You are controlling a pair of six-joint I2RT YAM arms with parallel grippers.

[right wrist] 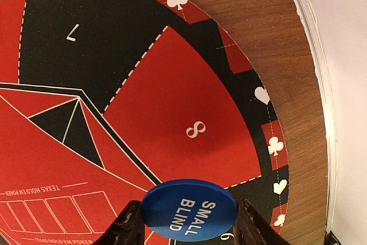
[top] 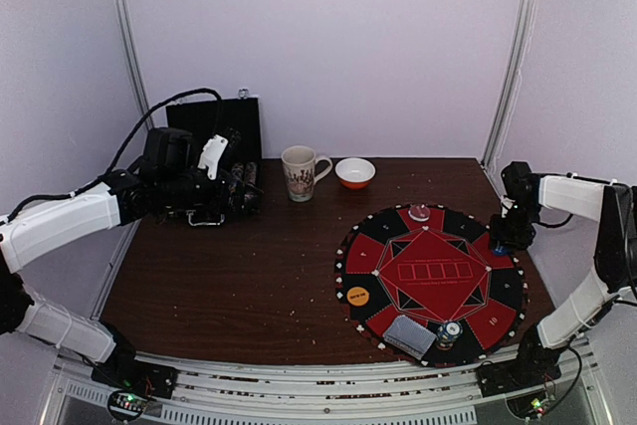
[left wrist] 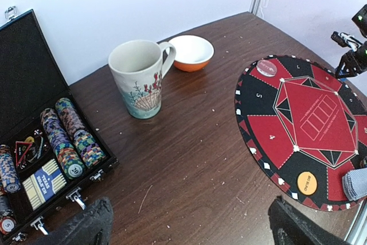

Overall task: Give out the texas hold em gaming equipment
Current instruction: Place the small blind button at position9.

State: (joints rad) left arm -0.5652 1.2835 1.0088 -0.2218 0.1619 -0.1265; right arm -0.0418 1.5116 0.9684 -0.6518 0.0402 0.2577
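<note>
I will next move my right gripper back and down from the red segment onto the nearer black segment (top: 511,284) (right wrist: 256,197) and let go of the disc there, because that spot is empty.
My right gripper (right wrist: 189,223) is shut on a blue "SMALL BLIND" button disc (right wrist: 189,209) and holds it just above the mat's red segment 8, at the mat's right edge (top: 501,242). An orange button disc (top: 358,296) lies on the mat's left side. A grey-blue card stack (top: 410,335) and a short chip stack (top: 450,331) sit at the mat's near edge. A clear round disc (top: 419,212) lies at its far edge. Rows of striped chips (left wrist: 69,142) fill the open case. My left gripper (left wrist: 192,229) is open and empty over bare table beside the case.
The round red-and-black mat (top: 398,246) covers the table's right half. The black hinged case (top: 214,121) stands open at the back left. A floral mug (top: 299,173) and an orange-and-white bowl (top: 355,173) stand at the back centre. Crumbs dot the wood.
</note>
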